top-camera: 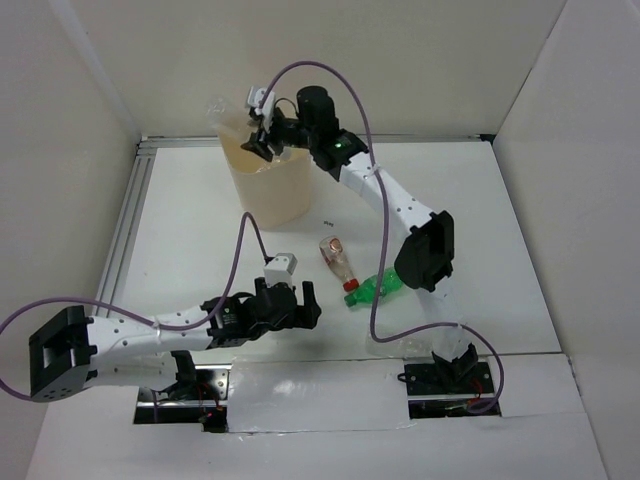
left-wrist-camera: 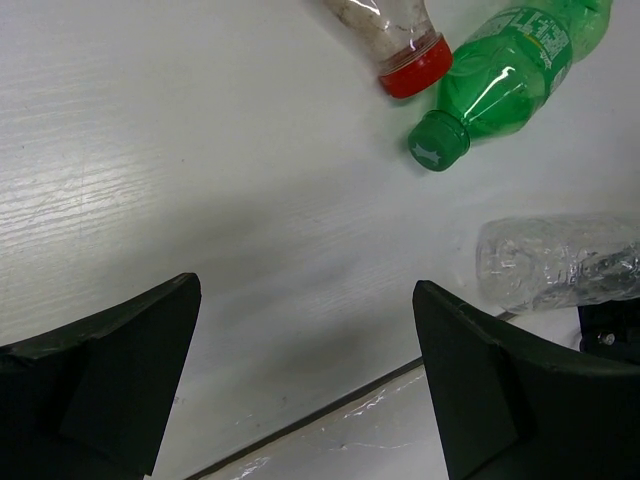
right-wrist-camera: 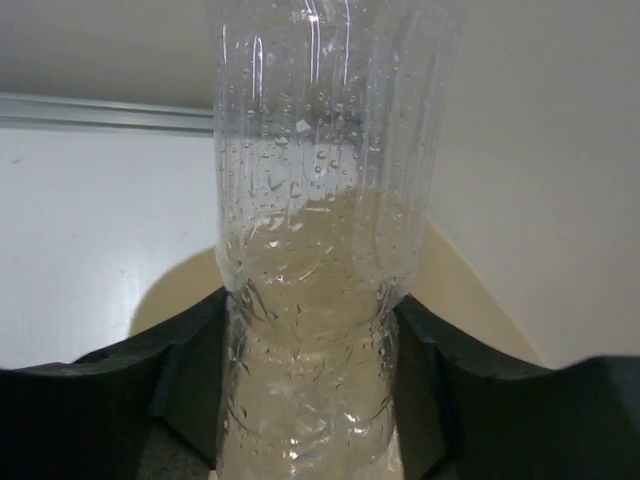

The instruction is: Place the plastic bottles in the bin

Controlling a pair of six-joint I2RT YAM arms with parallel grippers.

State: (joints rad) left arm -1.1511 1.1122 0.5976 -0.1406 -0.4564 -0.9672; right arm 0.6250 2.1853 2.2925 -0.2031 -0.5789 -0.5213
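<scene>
My left gripper moves outward and to the right in the top view next, down over the red-capped bottle, because it lies loose outside the bin (top-camera: 270,190).
My right gripper (top-camera: 260,140) is letting go of a colourless plastic bottle (top-camera: 226,117) over the cream-yellow bin (top-camera: 270,190). In the right wrist view the wet bottle (right-wrist-camera: 315,200) sits between the fingers (right-wrist-camera: 180,370), with the bin's rim (right-wrist-camera: 465,295) behind it. My left gripper (top-camera: 300,305) is open and empty just above the table. A bottle with a red cap (top-camera: 337,258) and a green bottle (top-camera: 378,287) lie to its right. The left wrist view shows the red-capped bottle (left-wrist-camera: 400,40), the green bottle (left-wrist-camera: 510,65) and a crumpled clear bottle (left-wrist-camera: 560,262).
The clear bottle (top-camera: 452,348) lies by the right arm's base. White walls enclose the table, with an aluminium rail (top-camera: 125,230) along the left side. A seam (left-wrist-camera: 300,425) marks the table's near edge.
</scene>
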